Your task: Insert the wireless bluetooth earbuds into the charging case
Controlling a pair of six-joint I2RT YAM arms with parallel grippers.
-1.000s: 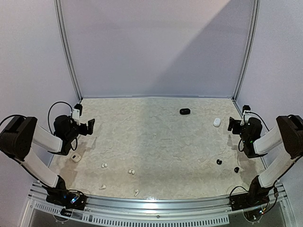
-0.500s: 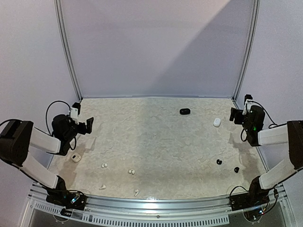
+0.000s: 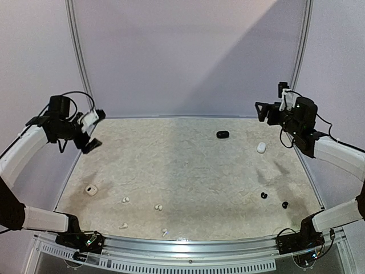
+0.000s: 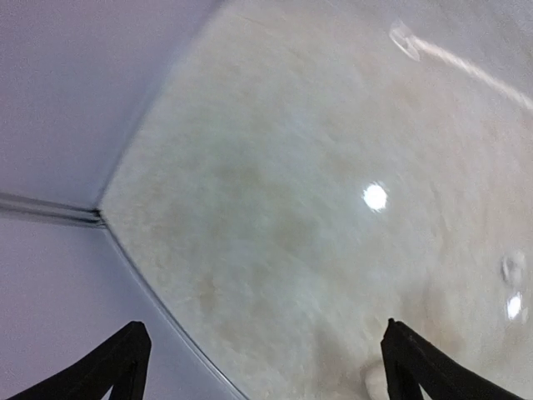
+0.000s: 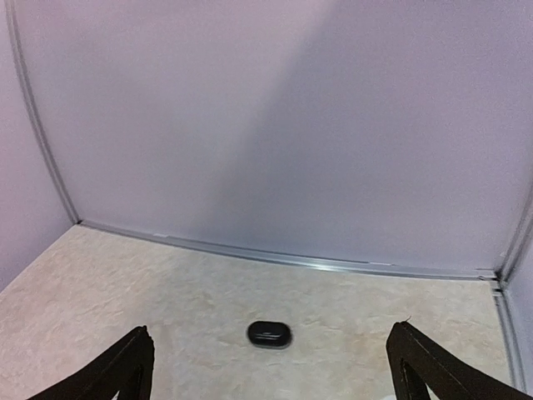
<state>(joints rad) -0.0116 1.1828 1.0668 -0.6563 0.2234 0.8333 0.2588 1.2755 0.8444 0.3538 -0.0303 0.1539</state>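
I should lower my left gripper next and bring its open fingers back around the white case by the white earbuds, because that case is nearest to it.
Four white earbuds (image 3: 125, 200) (image 3: 158, 207) (image 3: 123, 226) (image 3: 164, 232) lie scattered at the near left of the table. Two black earbuds (image 3: 263, 195) (image 3: 284, 204) lie at the near right. A black charging case (image 3: 222, 135) (image 5: 269, 334) rests at the back, a white case (image 3: 261, 147) right of it, another white case (image 3: 91, 189) at the left. My left gripper (image 3: 91, 130) (image 4: 263, 350) hangs high over the back left, open and empty. My right gripper (image 3: 265, 112) (image 5: 272, 358) is raised at the back right, open and empty, facing the black case.
The beige table (image 3: 188, 171) is fenced by a pale back wall (image 3: 188, 57) and metal corner posts (image 3: 80, 63) (image 3: 296, 63). The left wrist view is blurred and shows table surface, the wall edge (image 4: 125, 250) and a white object by the gripper finger.
Both arms have swung up from low beside the table edges. The left gripper rose toward the back left; the right rose and moved inward toward the back. Both stayed open.
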